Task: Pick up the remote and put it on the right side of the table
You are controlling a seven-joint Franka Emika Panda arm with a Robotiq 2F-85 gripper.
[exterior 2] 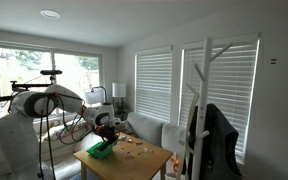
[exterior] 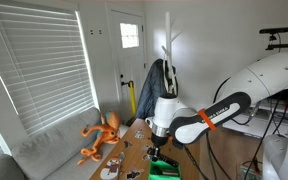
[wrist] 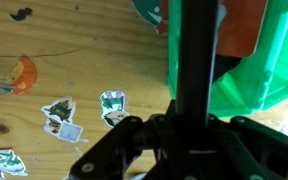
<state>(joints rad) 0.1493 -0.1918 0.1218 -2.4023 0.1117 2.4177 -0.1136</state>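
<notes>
My gripper is holding the remote and will next carry it to my right, then down onto the bare tabletop toward the coat rack to release it, because the green container lies below the remote.
In the wrist view my gripper (wrist: pixel 189 135) is shut on a long black remote (wrist: pixel 196 55), which sticks out straight ahead of the jaws. Under it lie the brown wooden table (wrist: pixel 74 50) and a green plastic container (wrist: pixel 259 60). In both exterior views the gripper (exterior: pixel 156 140) (exterior 2: pixel 106 130) hangs just above the green container (exterior: pixel 162 166) (exterior 2: pixel 102 149) at one end of the table (exterior: pixel 129 150) (exterior 2: pixel 139 160). The remote can be made out in the first exterior view, held below the gripper and angled down over the green container.
Small paper cut-outs (wrist: pixel 112 105) and stickers lie scattered on the tabletop. An orange octopus toy (exterior: pixel 102 135) sits on the grey sofa (exterior: pixel 54 150) beside the table. A white coat rack (exterior 2: pixel 206 110) with a dark jacket stands near the table's far end.
</notes>
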